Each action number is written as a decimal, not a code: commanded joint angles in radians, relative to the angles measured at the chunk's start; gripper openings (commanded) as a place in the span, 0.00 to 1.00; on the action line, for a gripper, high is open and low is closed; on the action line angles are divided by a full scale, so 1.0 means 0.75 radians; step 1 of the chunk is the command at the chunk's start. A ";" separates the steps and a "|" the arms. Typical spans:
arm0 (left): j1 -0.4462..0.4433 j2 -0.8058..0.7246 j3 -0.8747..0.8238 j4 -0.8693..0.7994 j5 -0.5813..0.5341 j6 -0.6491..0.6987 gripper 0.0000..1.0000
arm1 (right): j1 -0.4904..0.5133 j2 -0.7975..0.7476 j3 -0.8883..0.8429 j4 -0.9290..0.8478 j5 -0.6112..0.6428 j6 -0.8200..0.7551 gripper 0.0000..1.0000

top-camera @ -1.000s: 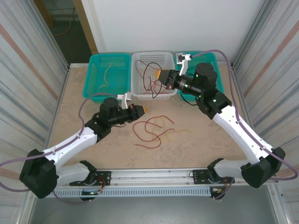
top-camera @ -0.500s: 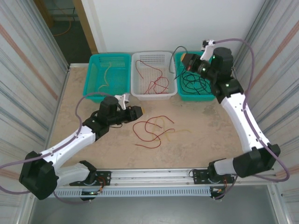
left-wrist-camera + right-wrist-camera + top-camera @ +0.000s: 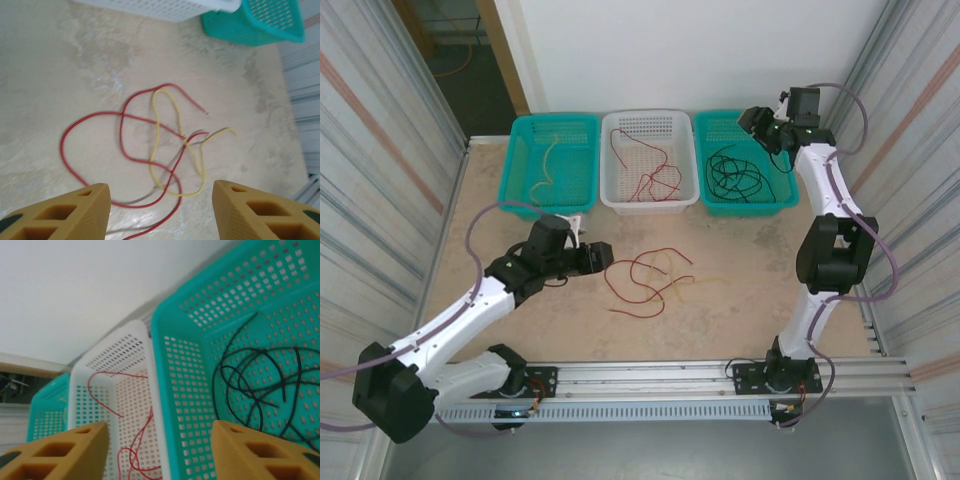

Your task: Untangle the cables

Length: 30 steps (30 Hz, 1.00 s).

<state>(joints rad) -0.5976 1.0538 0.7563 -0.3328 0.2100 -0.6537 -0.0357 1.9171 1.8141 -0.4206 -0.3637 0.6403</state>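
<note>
The left gripper moves down and across the tangle onto the yellow cable's bend (image 3: 666, 254) (image 3: 161, 91) nearest the white basket next, since bare tabletop inside the loop leaves finger room.
On the table lie tangled cables: two red cables (image 3: 638, 276) (image 3: 97, 118) looped across a pale yellow cable (image 3: 672, 291) (image 3: 156, 150). My left gripper (image 3: 603, 255) (image 3: 157, 215) hovers just left of the tangle, open, with nothing between its fingers. More cables lie sorted in baskets: a yellow one (image 3: 549, 162) in the left teal basket, a red one (image 3: 650, 180) (image 3: 134, 452) in the white basket, and black ones (image 3: 740, 175) (image 3: 252, 387) in the right teal basket. My right gripper (image 3: 752, 120) (image 3: 157, 455) is raised over the right teal basket's far edge, open and empty.
Three baskets stand in a row at the back: left teal basket (image 3: 516, 170), white basket (image 3: 610, 165) (image 3: 112, 352) and right teal basket (image 3: 782, 185) (image 3: 172, 390). Corrugated walls flank the table. The right arm stands tall along the right edge.
My right arm swung from the white basket to the right teal basket, came down and opened; black cable now lies in that basket. My left gripper opened and dipped toward the tangle.
</note>
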 commanded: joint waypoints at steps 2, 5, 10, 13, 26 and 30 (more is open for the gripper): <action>-0.028 0.079 0.058 -0.149 -0.041 0.117 0.58 | 0.020 -0.134 -0.049 -0.010 -0.017 -0.010 0.59; -0.054 0.154 0.076 -0.178 -0.043 0.150 0.58 | 0.044 -0.257 -0.171 -0.014 0.001 -0.026 0.59; -0.101 0.260 0.104 -0.139 -0.043 0.161 0.56 | 0.162 -0.550 -0.540 0.023 0.064 -0.050 0.59; -0.137 0.311 0.129 -0.085 -0.023 0.183 0.56 | 0.303 -0.708 -0.746 -0.024 0.187 -0.097 0.59; -0.246 0.799 0.504 -0.103 -0.015 0.364 0.34 | 0.555 -1.056 -1.230 -0.098 0.360 0.013 0.58; -0.276 0.954 0.601 -0.133 -0.019 0.390 0.31 | 0.551 -1.078 -1.215 -0.107 0.360 0.020 0.58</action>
<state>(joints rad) -0.7895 1.7176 1.1599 -0.3939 0.1928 -0.4099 0.3801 1.1370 0.8871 -0.4953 -0.1249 0.6285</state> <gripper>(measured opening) 0.311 0.583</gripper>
